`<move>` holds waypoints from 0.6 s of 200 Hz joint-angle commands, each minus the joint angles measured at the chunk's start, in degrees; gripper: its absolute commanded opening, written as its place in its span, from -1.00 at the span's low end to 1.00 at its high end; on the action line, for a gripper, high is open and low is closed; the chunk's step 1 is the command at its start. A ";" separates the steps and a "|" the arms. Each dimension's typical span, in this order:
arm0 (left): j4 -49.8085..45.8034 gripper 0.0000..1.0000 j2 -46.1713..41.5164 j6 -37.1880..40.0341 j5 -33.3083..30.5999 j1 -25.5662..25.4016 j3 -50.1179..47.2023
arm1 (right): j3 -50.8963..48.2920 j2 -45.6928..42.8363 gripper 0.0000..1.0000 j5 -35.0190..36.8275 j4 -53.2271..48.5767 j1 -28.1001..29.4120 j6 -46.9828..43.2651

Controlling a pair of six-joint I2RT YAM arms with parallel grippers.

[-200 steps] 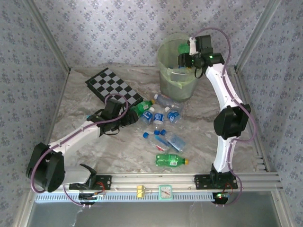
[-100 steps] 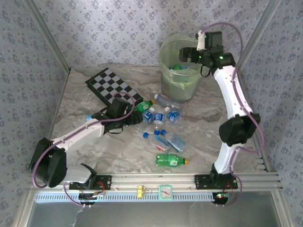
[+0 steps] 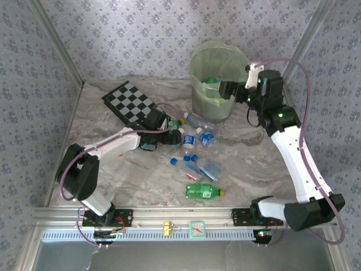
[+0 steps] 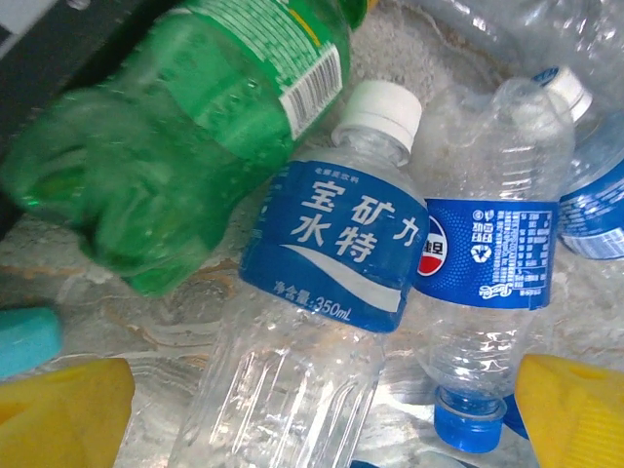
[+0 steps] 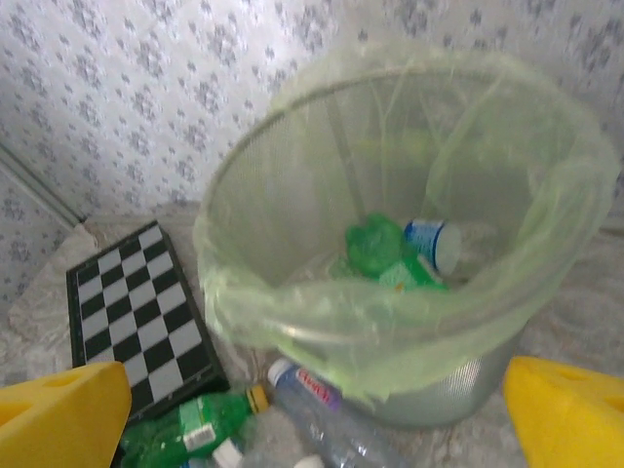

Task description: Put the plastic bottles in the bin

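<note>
The clear white-capped bottle lies below my left gripper, between its fingertips, so my left gripper should next lower its open fingers around the bottle's blue label and close.
The bin stands at the back of the table, with a green bottle and a clear blue-labelled bottle inside. My right gripper hangs open and empty just right of the bin's rim. My left gripper is low over the cluster of plastic bottles and open. A clear white-capped bottle lies between its yellow fingertips. A green bottle and a blue-capped clear bottle lie beside it. Another green bottle lies nearer the front.
A black-and-white checkered board lies left of the bin, close to the left gripper. A clear bottle lies against the bin's foot. A clear bottle with a red-and-blue label lies among the front bottles. Patterned walls close in the table on three sides.
My right gripper opened above the bin, the green bottle dropped in, and the arm drew back to the right. My left arm reached farther right, into the bottle cluster.
</note>
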 commanded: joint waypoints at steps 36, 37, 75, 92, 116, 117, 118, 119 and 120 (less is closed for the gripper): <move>-7.51 0.96 7.11 6.61 -1.81 -1.66 5.99 | -20.48 -9.71 1.00 3.15 7.90 4.49 7.50; -7.49 0.96 7.18 6.57 -1.81 -1.66 5.97 | -20.83 -9.84 1.00 3.12 8.09 4.60 7.65; -6.49 0.89 9.89 6.08 -1.38 -2.09 5.72 | -32.05 -12.30 1.00 -0.24 17.73 6.56 12.89; -6.65 0.86 10.99 6.17 -1.63 -2.27 6.03 | -33.28 -11.37 0.99 2.11 18.41 8.10 13.76; -6.46 0.80 11.81 6.30 -1.99 -2.45 5.69 | -34.02 -9.04 1.00 4.33 20.21 10.42 13.59; -6.44 0.79 11.86 6.33 -1.99 -2.45 5.64 | -34.02 -8.93 1.00 4.41 20.23 10.59 13.59; -6.43 0.79 11.92 6.38 -1.95 -2.45 5.62 | -33.97 -8.83 1.00 4.45 20.32 10.73 13.60; -6.38 0.78 11.96 6.41 -1.93 -2.45 5.61 | -33.95 -8.78 1.00 4.47 20.37 10.83 13.60; -6.35 0.78 12.02 6.42 -1.92 -2.45 5.60 | -33.99 -8.63 1.00 4.52 20.44 10.93 13.60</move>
